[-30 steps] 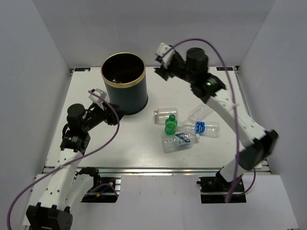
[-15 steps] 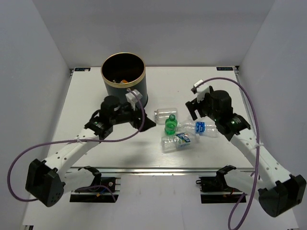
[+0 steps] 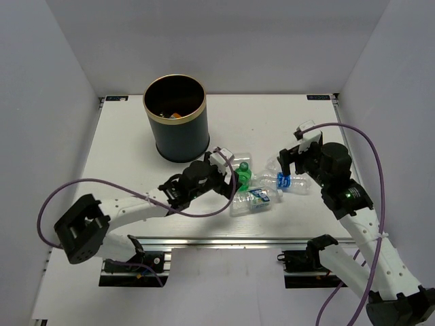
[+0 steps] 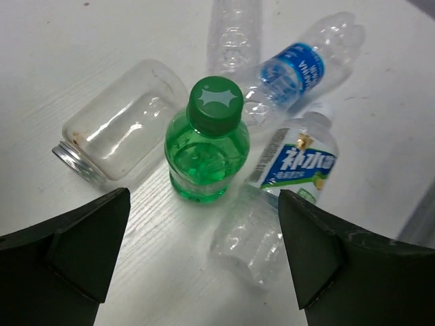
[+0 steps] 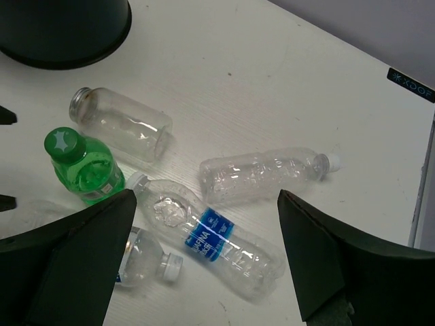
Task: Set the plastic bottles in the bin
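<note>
I will lower my left gripper next and move it away from my base, so that it straddles the green bottle below its cap (image 3: 243, 177) (image 4: 208, 151).
Several plastic bottles lie in a cluster right of the table's centre. A green bottle (image 3: 242, 178) (image 4: 209, 139) (image 5: 83, 166) stands upright. Around it lie a clear jar with a metal rim (image 4: 119, 129) (image 5: 122, 125), a blue-labelled clear bottle (image 3: 285, 181) (image 4: 292, 71) (image 5: 211, 234), a white-and-blue-labelled bottle (image 3: 257, 198) (image 4: 299, 159) and a plain clear bottle with a white cap (image 5: 265, 175). The dark bin (image 3: 180, 139) stands at the back left. My left gripper (image 3: 230, 175) (image 4: 204, 197) hangs open over the green bottle. My right gripper (image 3: 291, 157) (image 5: 207, 193) hangs open above the blue-labelled bottle. Neither holds anything.
Something orange (image 3: 175, 115) shows inside the bin. The left arm reaches across the table's front from the left, and its cable (image 3: 102, 187) loops over the near left part. White walls close in the table on three sides.
Both arms have swung away from the bin area to above the bottle cluster. Both grippers have opened wide. The bottles on the table have not moved.
</note>
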Motion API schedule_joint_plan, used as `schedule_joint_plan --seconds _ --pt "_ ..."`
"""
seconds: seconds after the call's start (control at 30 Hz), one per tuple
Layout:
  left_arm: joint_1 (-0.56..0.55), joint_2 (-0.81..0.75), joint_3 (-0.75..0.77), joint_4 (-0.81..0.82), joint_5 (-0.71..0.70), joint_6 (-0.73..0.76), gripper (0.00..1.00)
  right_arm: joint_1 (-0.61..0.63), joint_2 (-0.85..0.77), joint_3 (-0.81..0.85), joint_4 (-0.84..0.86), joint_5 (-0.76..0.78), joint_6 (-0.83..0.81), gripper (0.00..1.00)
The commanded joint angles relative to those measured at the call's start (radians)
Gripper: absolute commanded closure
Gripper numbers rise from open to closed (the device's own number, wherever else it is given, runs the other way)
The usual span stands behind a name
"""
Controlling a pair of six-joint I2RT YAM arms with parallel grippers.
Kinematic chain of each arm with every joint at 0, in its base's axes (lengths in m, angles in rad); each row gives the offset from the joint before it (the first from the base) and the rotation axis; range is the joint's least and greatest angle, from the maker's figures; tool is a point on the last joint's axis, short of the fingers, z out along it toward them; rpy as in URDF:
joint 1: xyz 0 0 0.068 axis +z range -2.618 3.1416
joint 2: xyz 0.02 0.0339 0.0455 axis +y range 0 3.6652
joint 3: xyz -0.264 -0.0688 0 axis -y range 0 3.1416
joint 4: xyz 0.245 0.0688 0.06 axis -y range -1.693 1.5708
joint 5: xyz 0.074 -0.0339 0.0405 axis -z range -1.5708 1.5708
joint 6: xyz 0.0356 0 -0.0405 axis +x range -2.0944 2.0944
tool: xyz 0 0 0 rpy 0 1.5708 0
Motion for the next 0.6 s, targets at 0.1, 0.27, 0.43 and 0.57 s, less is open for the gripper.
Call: schedule_joint_plan --seconds 0.1,0.27,0.43,0.57 --pt "-0.058 0.145 0.021 0.22 -0.203 0.078 0.0 -0.016 -0.017 -0.016 0.018 -0.07 0.016 0.1" --pt "-0.079 0.229 0.071 0.246 -0.183 0.078 0.0 -0.019 -0.023 -0.025 0.018 -0.077 0.003 0.1" --pt "-0.079 0.298 0.117 0.27 -0.173 0.078 0.0 -0.022 -0.03 -0.033 0.018 -0.088 -0.004 0.1" --pt "-0.079 0.363 0.174 0.284 -0.163 0.078 0.03 -0.024 -0.046 -0.037 0.016 -0.091 -0.003 0.1"
